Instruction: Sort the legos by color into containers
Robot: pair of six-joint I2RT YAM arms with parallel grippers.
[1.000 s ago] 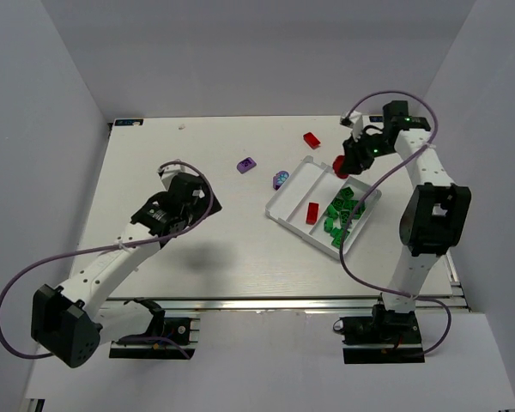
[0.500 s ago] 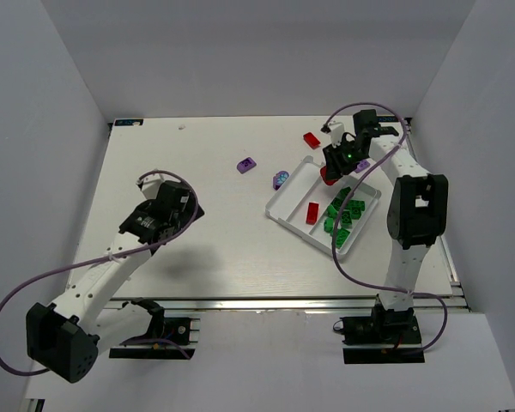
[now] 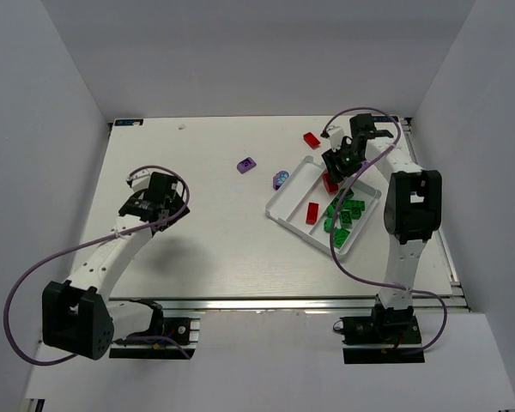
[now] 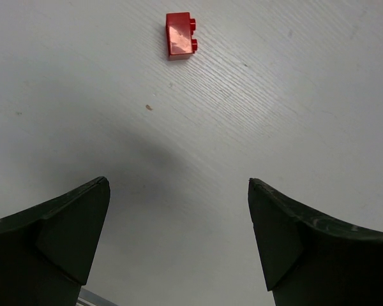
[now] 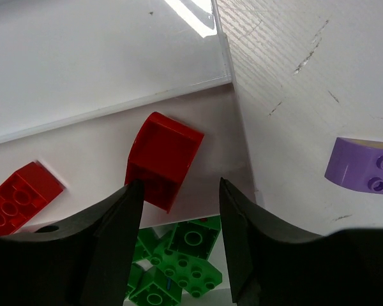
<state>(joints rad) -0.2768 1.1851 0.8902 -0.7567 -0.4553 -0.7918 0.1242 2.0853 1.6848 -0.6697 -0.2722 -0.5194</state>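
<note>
I need to move my open left gripper down and toward the top of its wrist view next, onto the lone red brick, because the brick is ahead of the gripper's fingers.
The white tray lies at the right of the table. Its right compartment holds several green bricks. The middle one holds a red brick and a second red brick at its far end. My right gripper hovers over that far end, open and empty, with the second red brick lying just ahead of its left fingertip. Loose on the table are a purple brick, a red brick and a purple brick beside the tray. My left gripper is open and empty over bare table, and a red brick lies ahead of it.
A small purple and blue piece lies just left of the tray's far corner. The tray's left compartment holds nothing. White walls enclose the table on three sides. The arms' purple cables loop over the table.
My right gripper moved left over the tray's far end and let go of the red brick, which now lies in the tray. My left arm swung back to the left.
</note>
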